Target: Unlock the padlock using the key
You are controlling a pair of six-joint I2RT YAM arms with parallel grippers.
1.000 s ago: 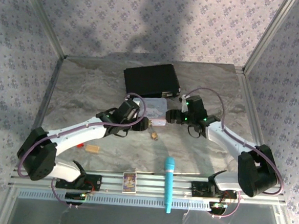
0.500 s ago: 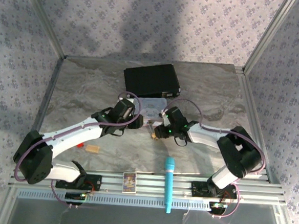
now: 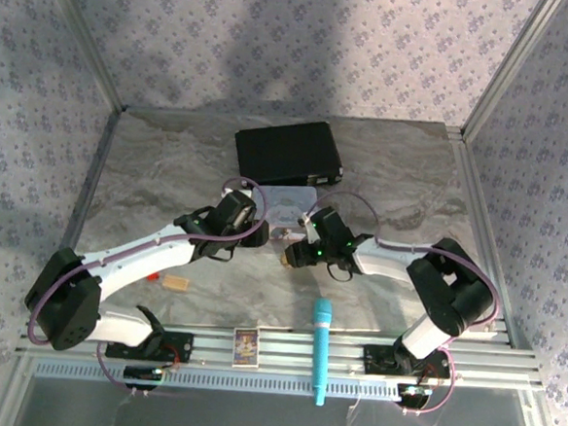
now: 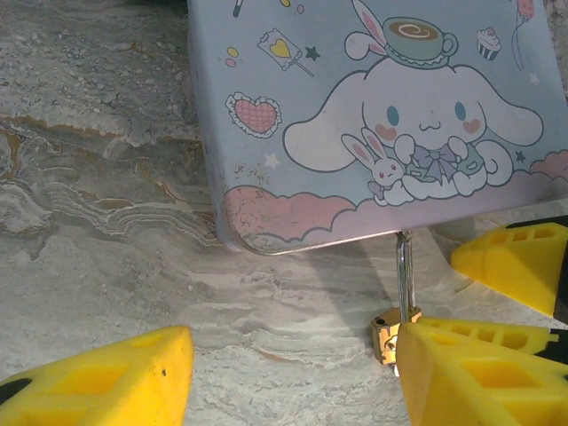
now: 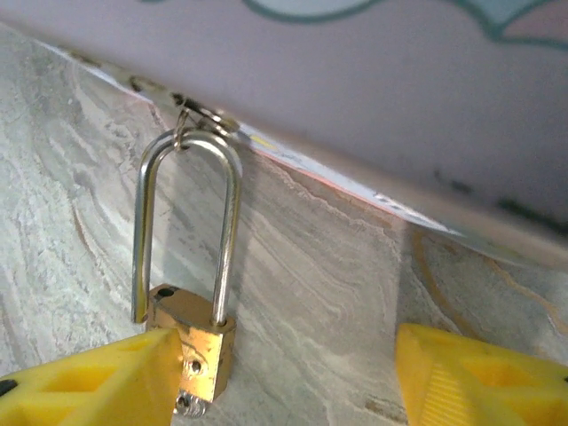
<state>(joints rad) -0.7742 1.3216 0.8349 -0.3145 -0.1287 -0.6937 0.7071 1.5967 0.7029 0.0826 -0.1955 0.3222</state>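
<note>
The padlock's body (image 3: 286, 260) (image 5: 202, 351) is by one finger on the left gripper's side, so my right gripper will next move toward my left gripper until its fingers are on both sides of it.
The brass padlock (image 5: 193, 342) lies on the marbled table just in front of the pastel cartoon tin (image 4: 373, 115). Its steel shackle (image 5: 226, 222) hooks a small ring on the tin's edge, and one leg sits out of its hole. A silvery bit, perhaps the key (image 5: 185, 406), pokes from the body's underside. My right gripper (image 5: 288, 355) is open, its left finger (image 5: 98, 382) against the padlock body. My left gripper (image 4: 293, 355) is open too, with the padlock (image 4: 389, 334) by its right finger (image 4: 479, 382). In the top view both grippers (image 3: 261, 233) (image 3: 296, 253) flank the padlock (image 3: 287, 260).
A black case (image 3: 288, 153) lies behind the tin. A turquoise stick (image 3: 320, 350) crosses the front rail, with a small printed box (image 3: 245, 345) to its left. A tan block (image 3: 174, 283) and a red block (image 3: 153, 277) sit at the front left.
My right gripper has swung left from beside the tin down to the padlock. My left gripper has drawn back slightly to the left.
</note>
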